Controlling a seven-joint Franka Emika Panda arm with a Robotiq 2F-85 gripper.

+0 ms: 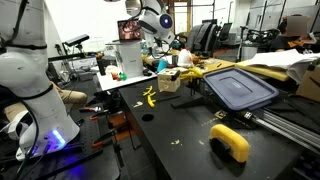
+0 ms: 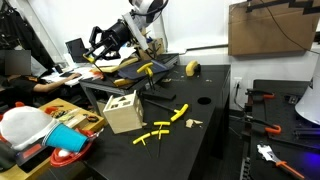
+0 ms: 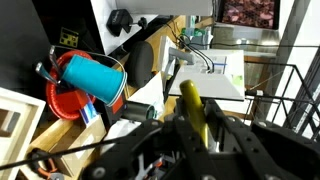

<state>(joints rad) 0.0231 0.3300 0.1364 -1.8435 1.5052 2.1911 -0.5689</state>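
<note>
My gripper comes down over the top of the light wooden box (image 2: 122, 112) next and lets go of the yellow stick, since the box stands below, its top cut with holes.
In the wrist view my gripper (image 3: 196, 128) is shut on a long yellow stick (image 3: 190, 100), which pokes out forward between the black fingers (image 3: 232, 140). The gripper hangs high in the air over a cluttered area beside the black table. In both exterior views the white arm (image 1: 152, 20) (image 2: 142, 10) reaches up behind the table; the held stick shows between the black fingers in the second. Several more yellow sticks (image 2: 176, 114) (image 1: 150, 96) lie loose on the black table top (image 2: 205, 125), next to a light wooden box (image 2: 122, 112) (image 1: 168, 82).
A red bowl with a blue cup (image 3: 85, 80) (image 2: 66, 148) sits below the gripper, off the table. A grey-blue bin lid (image 1: 240, 88) and a yellow roll (image 1: 230, 142) (image 2: 193, 67) lie on the table. A desk with monitors (image 1: 130, 30) stands behind.
</note>
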